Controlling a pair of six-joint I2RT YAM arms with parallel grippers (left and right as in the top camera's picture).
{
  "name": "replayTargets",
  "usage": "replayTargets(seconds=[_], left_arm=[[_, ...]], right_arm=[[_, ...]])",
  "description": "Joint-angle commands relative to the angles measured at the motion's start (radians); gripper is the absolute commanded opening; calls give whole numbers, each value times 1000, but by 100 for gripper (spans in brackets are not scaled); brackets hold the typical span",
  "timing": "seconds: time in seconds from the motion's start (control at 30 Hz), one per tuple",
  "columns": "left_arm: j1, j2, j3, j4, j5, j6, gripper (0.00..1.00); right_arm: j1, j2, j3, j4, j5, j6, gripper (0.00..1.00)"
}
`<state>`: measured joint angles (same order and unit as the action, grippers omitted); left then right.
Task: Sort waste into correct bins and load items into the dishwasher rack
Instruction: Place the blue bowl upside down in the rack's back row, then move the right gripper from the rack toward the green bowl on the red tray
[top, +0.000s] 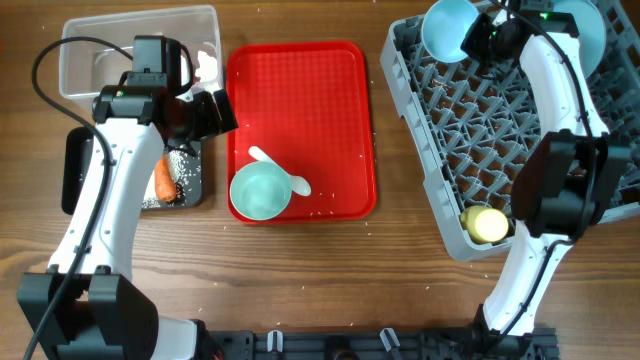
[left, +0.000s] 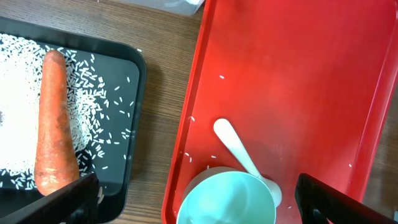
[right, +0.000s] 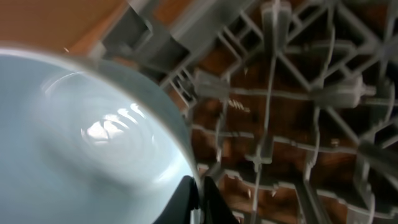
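My right gripper turns, shifts to the left in the overhead view and releases the bowl among the rack's empty wires nearest the red tray next.
My right gripper (right: 199, 188) is shut on the rim of a pale blue bowl (right: 81, 143), one finger on each side of the wall. The bowl (top: 450, 28) stands on edge at the far left corner of the grey dishwasher rack (top: 440, 130). A yellow cup (top: 487, 224) lies in the rack's near corner. My left gripper (left: 202, 205) hangs open just left of the red tray (left: 298, 74), its fingers (left: 68, 199) wide, well above and to the left of a pale green bowl (left: 227, 199). A white spoon (left: 239, 155) lies against that bowl. An orange carrot (left: 55, 124) and white rice (left: 18, 112) lie in the black tray (left: 138, 93).
A clear tub (top: 100, 55) stands at the back left, behind the black tray (top: 72, 170). Another pale blue dish (top: 590, 30) leans at the rack's far right corner. Stray rice grains dot the red tray (top: 320, 90). Upright pegs (right: 292, 93) fill the rack floor.
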<state>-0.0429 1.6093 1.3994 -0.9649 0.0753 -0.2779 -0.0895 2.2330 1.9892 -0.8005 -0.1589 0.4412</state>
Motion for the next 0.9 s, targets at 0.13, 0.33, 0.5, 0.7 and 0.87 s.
replayTargets(seconds=[0.13, 0.33, 0.5, 0.7, 0.87], left_arm=[[0, 8, -7, 0, -10, 9, 100], [0, 8, -7, -1, -10, 9, 100], [0, 8, -7, 0, -10, 9, 100], [0, 8, -7, 0, -10, 9, 100], [0, 8, -7, 0, -10, 9, 100]], right_arm=[[0, -32, 2, -37, 199, -53, 4], [60, -220, 2, -184, 706, -46, 4], [290, -225, -4, -229, 1109, -49, 4], [394, -172, -38, -183, 1295, -86, 4], [406, -134, -81, 32, 1437, -356, 4]])
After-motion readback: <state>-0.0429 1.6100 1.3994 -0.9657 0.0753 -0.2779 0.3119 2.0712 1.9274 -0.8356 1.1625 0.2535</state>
